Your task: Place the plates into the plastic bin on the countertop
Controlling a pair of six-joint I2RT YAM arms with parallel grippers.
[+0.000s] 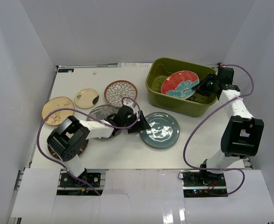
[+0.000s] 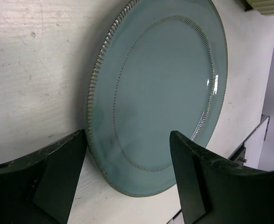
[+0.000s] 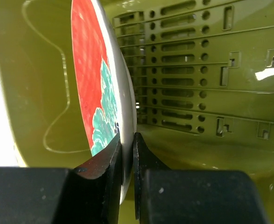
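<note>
My right gripper should lower the red plate next toward the bin's slotted bottom (image 1: 201, 98) (image 3: 178, 74) below it and let go of the red plate's rim, because the red plate is hanging within the bin's sides.
My right gripper (image 1: 196, 87) is shut on the rim of the red plate with the teal flower (image 1: 179, 84) and holds it tilted inside the olive-green plastic bin (image 1: 174, 104). In the right wrist view the gripper (image 3: 127, 140) pinches the plate's edge (image 3: 88, 70) above the bin's slotted bottom (image 3: 197, 60). My left gripper (image 1: 144, 125) is open, low at the left rim of the plain teal plate (image 1: 161, 130). In the left wrist view the gripper (image 2: 127, 154) is empty and the teal plate (image 2: 160, 93) lies flat on the countertop (image 2: 34, 70) beyond its fingertips.
The white-brown petal plate (image 1: 120, 92), two cream plates (image 1: 86, 98) (image 1: 58, 110) and the shiny metallic plate (image 1: 101, 112) lie at the left. A grey plate (image 1: 84, 147) is partly hidden under the left arm. Pale walls enclose the countertop.
</note>
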